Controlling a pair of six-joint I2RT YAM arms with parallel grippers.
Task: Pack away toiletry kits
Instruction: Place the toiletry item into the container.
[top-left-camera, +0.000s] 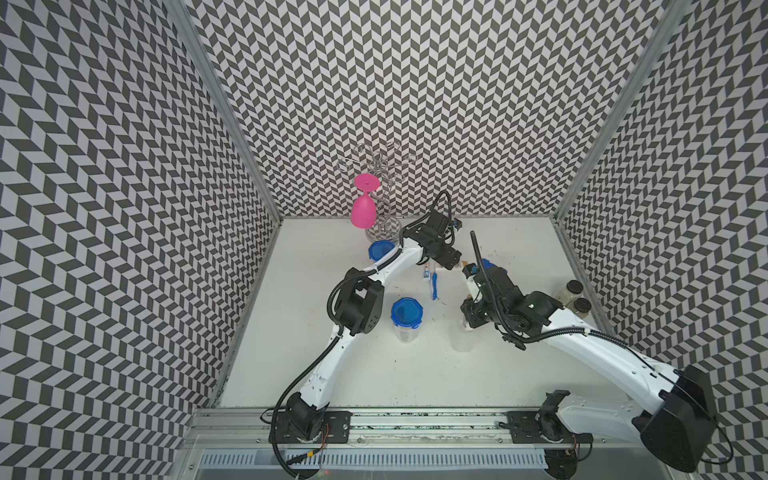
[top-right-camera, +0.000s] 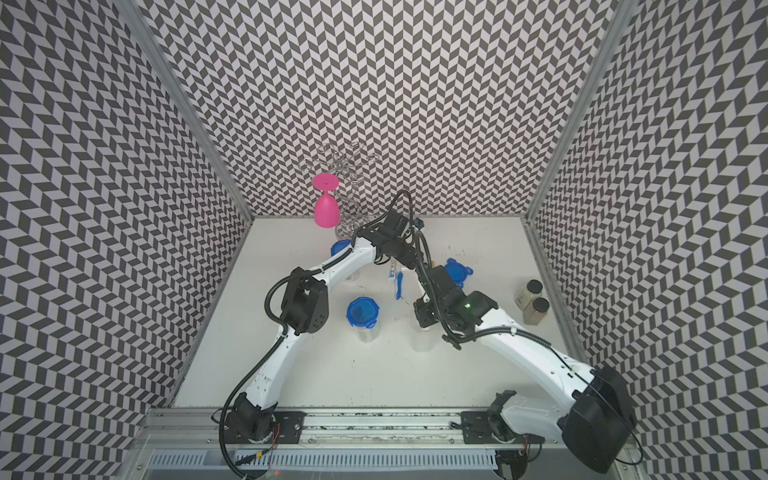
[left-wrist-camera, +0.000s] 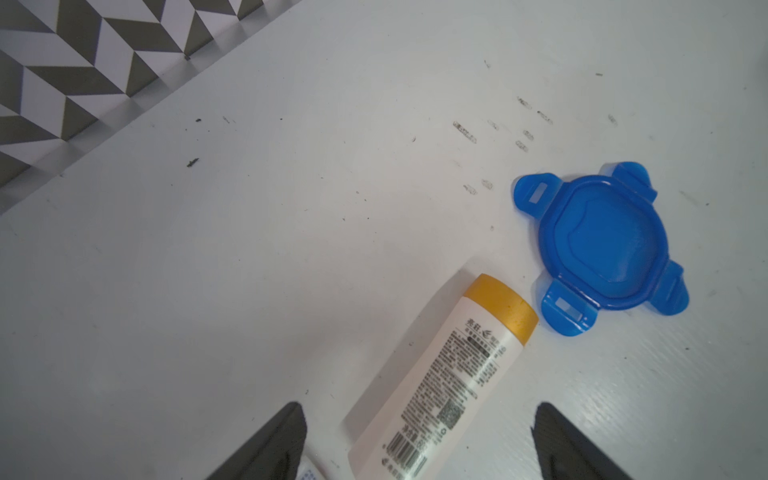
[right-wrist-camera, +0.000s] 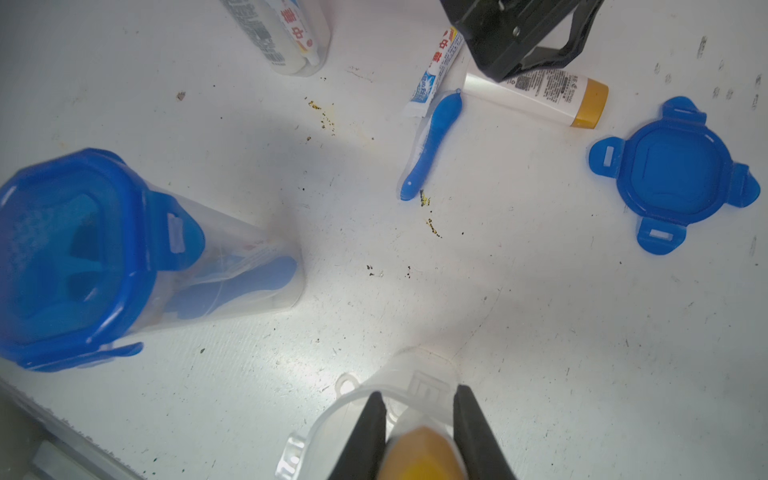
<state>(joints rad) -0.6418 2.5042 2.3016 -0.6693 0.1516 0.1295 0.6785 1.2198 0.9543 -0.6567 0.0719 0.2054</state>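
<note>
Next, my left gripper will lower, turning its fingers in line with the white bottle's printed body, and close, since that body lies slanted below the open fingers.
A white bottle with a yellow-orange cap lies on the table beside a small toothpaste tube and a blue toothbrush. My left gripper hangs open over this bottle's lower half, one finger on each side. A loose blue clip-tab lid lies just beyond its cap. My right gripper is shut on another yellow-capped bottle, held at the mouth of an open clear jar. In both top views the right gripper points down over that jar.
A packed jar with its blue lid on stands mid-table; another lidded jar stands behind the left arm. A pink goblet hangs on a wire rack at the back. Two black-lidded spice jars stand by the right wall.
</note>
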